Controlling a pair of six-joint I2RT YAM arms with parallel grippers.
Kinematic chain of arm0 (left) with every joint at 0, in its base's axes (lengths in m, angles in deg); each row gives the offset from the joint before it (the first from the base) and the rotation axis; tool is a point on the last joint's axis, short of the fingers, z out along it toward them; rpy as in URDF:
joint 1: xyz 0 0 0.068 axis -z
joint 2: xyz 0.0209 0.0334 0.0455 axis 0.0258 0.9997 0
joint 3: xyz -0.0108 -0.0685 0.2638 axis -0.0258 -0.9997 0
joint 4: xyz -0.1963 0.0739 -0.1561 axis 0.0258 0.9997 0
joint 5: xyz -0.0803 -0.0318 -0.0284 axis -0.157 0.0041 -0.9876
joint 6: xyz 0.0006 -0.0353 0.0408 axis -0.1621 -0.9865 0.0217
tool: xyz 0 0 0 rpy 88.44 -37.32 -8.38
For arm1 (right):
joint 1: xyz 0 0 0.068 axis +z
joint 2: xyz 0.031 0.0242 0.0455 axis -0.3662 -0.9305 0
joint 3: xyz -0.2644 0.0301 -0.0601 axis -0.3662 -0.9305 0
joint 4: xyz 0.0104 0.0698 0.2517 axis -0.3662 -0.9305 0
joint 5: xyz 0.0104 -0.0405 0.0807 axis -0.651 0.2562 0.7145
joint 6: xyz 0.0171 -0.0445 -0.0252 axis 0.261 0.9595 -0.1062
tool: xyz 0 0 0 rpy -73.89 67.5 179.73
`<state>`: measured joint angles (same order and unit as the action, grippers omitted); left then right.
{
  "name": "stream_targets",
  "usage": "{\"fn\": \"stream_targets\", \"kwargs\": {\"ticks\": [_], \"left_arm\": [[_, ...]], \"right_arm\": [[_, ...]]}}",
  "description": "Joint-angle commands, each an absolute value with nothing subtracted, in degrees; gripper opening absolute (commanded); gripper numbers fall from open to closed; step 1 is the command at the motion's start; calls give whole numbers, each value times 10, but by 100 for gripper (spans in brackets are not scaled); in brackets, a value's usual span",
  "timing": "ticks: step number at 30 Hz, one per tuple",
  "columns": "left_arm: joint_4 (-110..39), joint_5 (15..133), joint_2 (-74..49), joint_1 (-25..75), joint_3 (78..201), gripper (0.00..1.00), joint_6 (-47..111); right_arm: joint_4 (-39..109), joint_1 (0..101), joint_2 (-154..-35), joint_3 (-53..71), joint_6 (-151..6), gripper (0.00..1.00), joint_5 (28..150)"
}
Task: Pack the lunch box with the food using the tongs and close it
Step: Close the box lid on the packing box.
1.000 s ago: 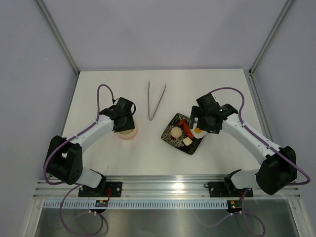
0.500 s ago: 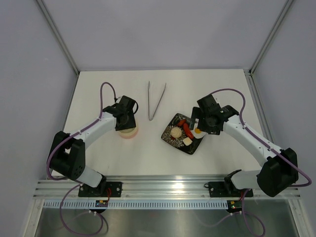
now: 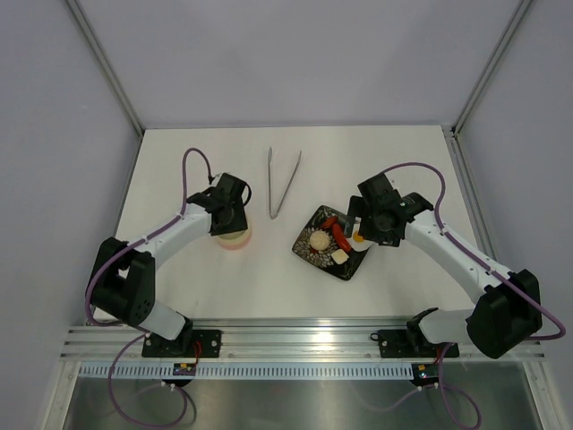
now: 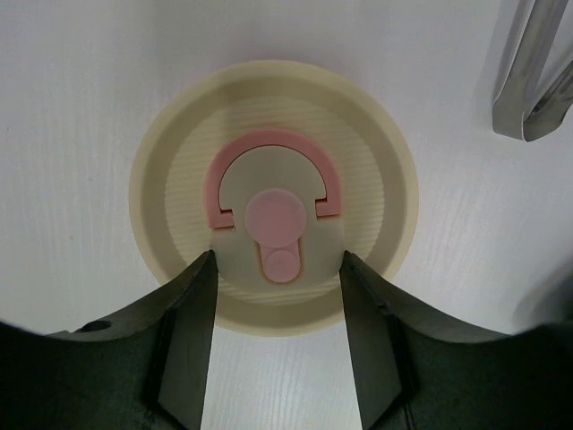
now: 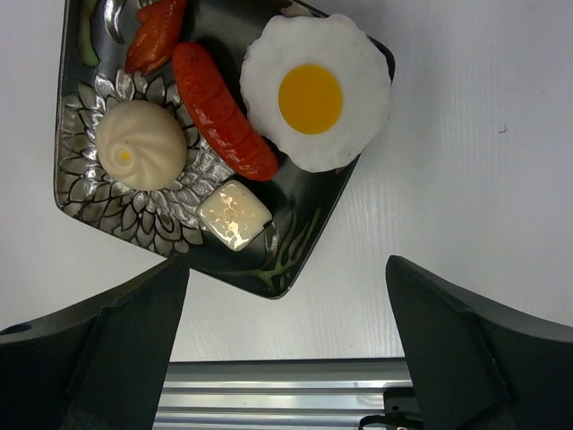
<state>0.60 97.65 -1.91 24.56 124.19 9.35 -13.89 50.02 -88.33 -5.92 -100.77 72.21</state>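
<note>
Next, my left gripper slides with the lunch box over bare tabletop toward the plate, then releases the tab, because the box stands apart from the food.
The lunch box (image 3: pixel 235 240) stands left of centre, its cream lid (image 4: pixel 273 193) with a pink arch and knob filling the left wrist view. My left gripper (image 4: pixel 277 260) is right over it, jaws shut against both sides of the lid's pale centre tab. The food lies on a black square plate (image 5: pixel 295 260): fried egg (image 5: pixel 313 90), red sausage (image 5: pixel 224 112), bun (image 5: pixel 141 143), pale cube (image 5: pixel 235 215), roasted chicken wing (image 5: pixel 157 36). My right gripper (image 5: pixel 286 269) hangs open over the plate's near corner, holding nothing. The tongs (image 3: pixel 283 182) lie on the table beyond the lunch box.
The tongs' joined end (image 4: pixel 535 81) lies close to the lunch box's right side. A metal rail (image 3: pixel 304 336) runs along the near table edge. Grey walls enclose the table on three sides.
The left arm shifted slightly away and to the right over the lunch box, then held still. The right arm barely moved.
</note>
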Motion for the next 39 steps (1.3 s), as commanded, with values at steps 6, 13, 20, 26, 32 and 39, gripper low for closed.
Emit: {"fn": "stream_targets", "kwargs": {"ticks": [6,13,20,26,32,39], "left_arm": [[72,874,41,253,1288,35,204],[109,824,56,253,1324,58,290],[115,834,11,253,1324,82,296],[119,840,-55,253,1337,81,278],[116,868,-80,254,1349,70,219],[96,891,-66,254,1345,38,191]], "right_arm": [[-128,500,-865,-65,-1014,99,726],[-126,500,-864,-67,-1014,99,728],[-127,500,-865,-62,-1011,99,730],[-125,500,-874,-47,-1007,99,735],[-124,500,-876,-44,-1007,99,738],[-127,500,-873,-43,-1007,100,737]]}}
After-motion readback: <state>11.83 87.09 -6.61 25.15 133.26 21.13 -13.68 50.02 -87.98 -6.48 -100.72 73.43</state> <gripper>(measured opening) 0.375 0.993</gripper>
